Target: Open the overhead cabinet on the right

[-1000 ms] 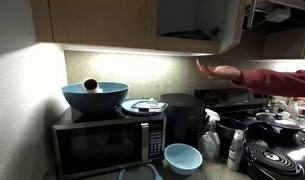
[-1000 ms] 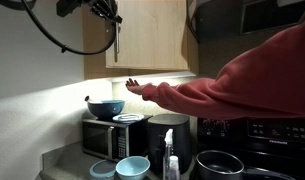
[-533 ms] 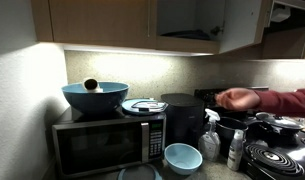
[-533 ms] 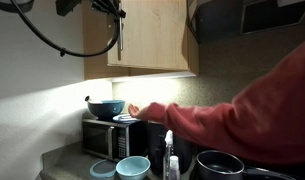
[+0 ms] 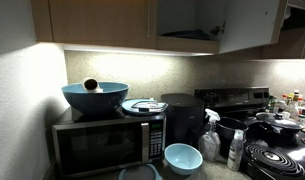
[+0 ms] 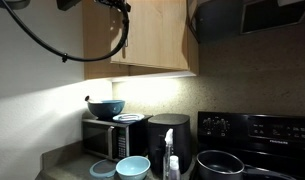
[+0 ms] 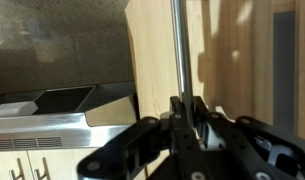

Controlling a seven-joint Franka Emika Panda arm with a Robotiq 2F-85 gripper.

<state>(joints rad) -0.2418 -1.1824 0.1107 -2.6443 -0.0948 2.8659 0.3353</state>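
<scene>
The cabinet is only partly open, so my gripper will swing the door wider toward the stove side next. Then my gripper will open to let go of the upper part of the handle (image 7: 184, 84).
The overhead cabinet's light-brown wood door (image 6: 152, 35) hangs at the top of an exterior view, with its silver vertical bar handle (image 6: 122, 38) at the left edge. My gripper (image 6: 119, 12) reaches it from the upper left, trailing black cable. In the wrist view the gripper (image 7: 185, 105) is shut on the handle (image 7: 178, 45), against the pale wood door (image 7: 152, 50). In an exterior view the cabinet stands partly open, showing its pale grey inside (image 5: 192, 15).
Below are a microwave (image 5: 107, 140) with a blue bowl (image 5: 95, 95) and a plate (image 5: 144, 105) on top, a black appliance (image 5: 182, 115), a spray bottle (image 5: 210, 140), a blue bowl on the counter (image 5: 182, 157) and a stove (image 6: 254, 130) with pots.
A person's red-sleeved arm, stretched across under the cabinets, has drawn back and left both exterior views. The door appears to have swung slightly further out.
</scene>
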